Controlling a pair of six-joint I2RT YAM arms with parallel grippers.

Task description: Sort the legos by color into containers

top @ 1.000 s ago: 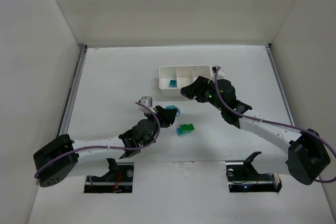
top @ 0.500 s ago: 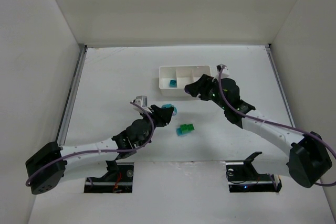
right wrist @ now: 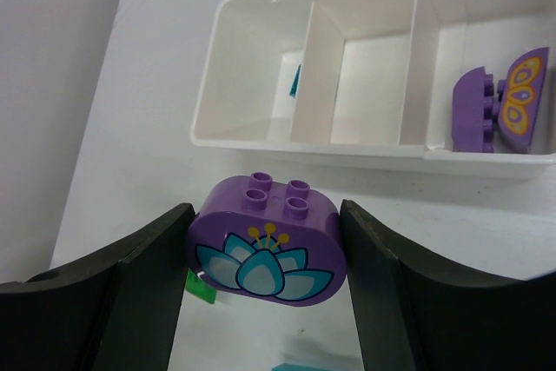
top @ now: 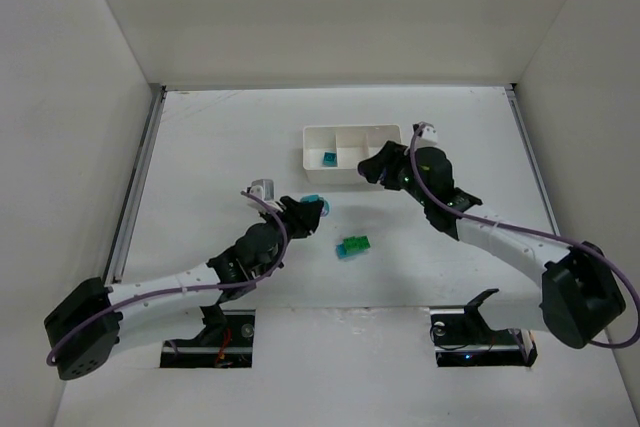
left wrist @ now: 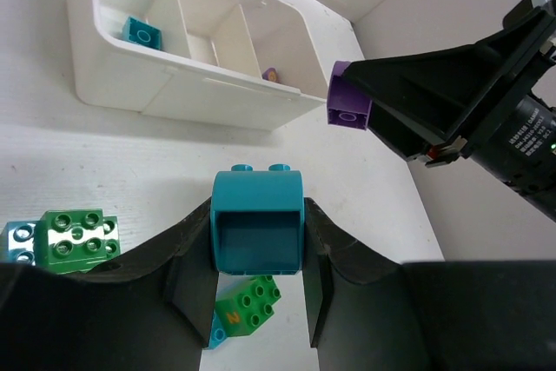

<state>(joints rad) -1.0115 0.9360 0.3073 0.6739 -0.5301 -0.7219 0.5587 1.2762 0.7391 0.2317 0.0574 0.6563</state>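
Observation:
Next, my left gripper carries the teal brick outward over the empty middle compartment and releases, since it lies outward, to the gripper's right in the top view.
The white tray stands at the far middle of the table. Its left compartment holds a teal brick, and its right compartment holds a purple butterfly brick. My left gripper is shut on a teal brick, held above the table in front of the tray. My right gripper is shut on a purple lotus brick, held just in front of the tray's near wall. A green-and-teal clump lies on the table between the arms.
In the left wrist view, one green-and-teal clump lies under my left jaws and another green clump lies to the left. White walls enclose the table on three sides. The right gripper with its purple brick hangs close to my left gripper's right.
My left gripper has moved a little farther out and to the left with the teal brick. My right gripper has shifted slightly right along the tray's near wall with the purple brick.

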